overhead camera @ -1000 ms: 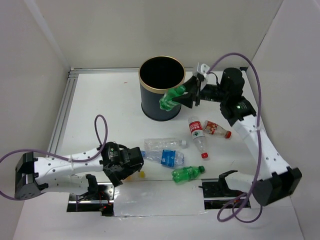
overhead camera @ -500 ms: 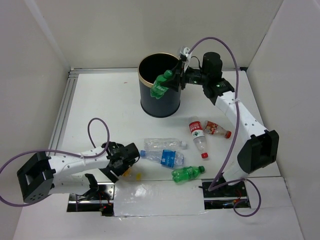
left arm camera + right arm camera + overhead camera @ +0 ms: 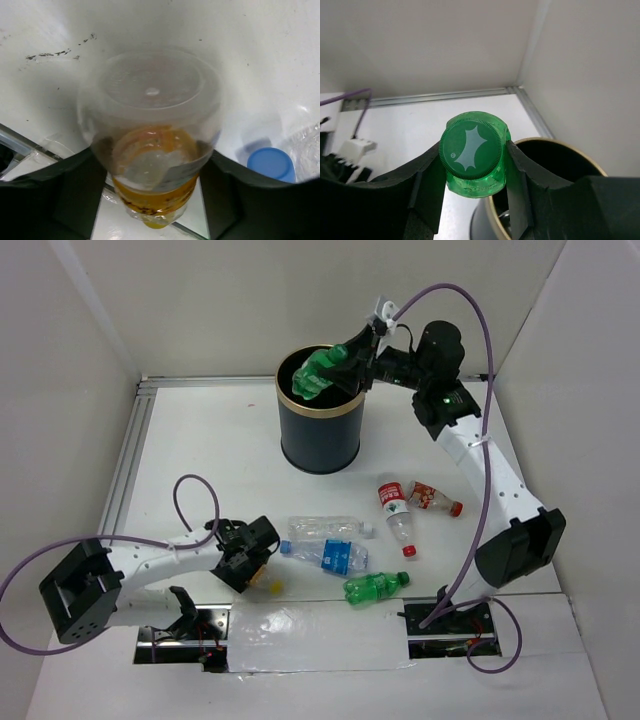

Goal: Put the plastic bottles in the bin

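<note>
My left gripper holds the orange-labelled bottle and will next lift and swing outward over the dark bin's opening (image 3: 332,397) to release it, as the bin's gold rim is high above the tabletop.
My right gripper (image 3: 352,358) is shut on a green bottle (image 3: 316,376) and holds it tilted over the opening of the dark bin (image 3: 320,440). In the right wrist view the jaws clamp the neck below the green cap (image 3: 474,149), with the gold-rimmed bin (image 3: 559,146) just beneath. My left gripper (image 3: 250,556) is low on the table, shut on a clear bottle with an orange label (image 3: 152,150); its yellow cap (image 3: 270,586) pokes out. Several more bottles lie on the table: a clear one (image 3: 328,528), a blue-labelled one (image 3: 335,555), a green one (image 3: 375,586) and two red-white ones (image 3: 396,508).
White walls enclose the table on three sides. A metal rail (image 3: 125,470) runs along the left edge. A blue cap (image 3: 272,163) lies close to the right of my left gripper. A foil-like strip (image 3: 320,635) lies along the near edge between the arm bases.
My right arm has lifted the green bottle from beside the bin up and left, to over its opening. My left gripper has slid a little right onto the yellow-capped bottle.
</note>
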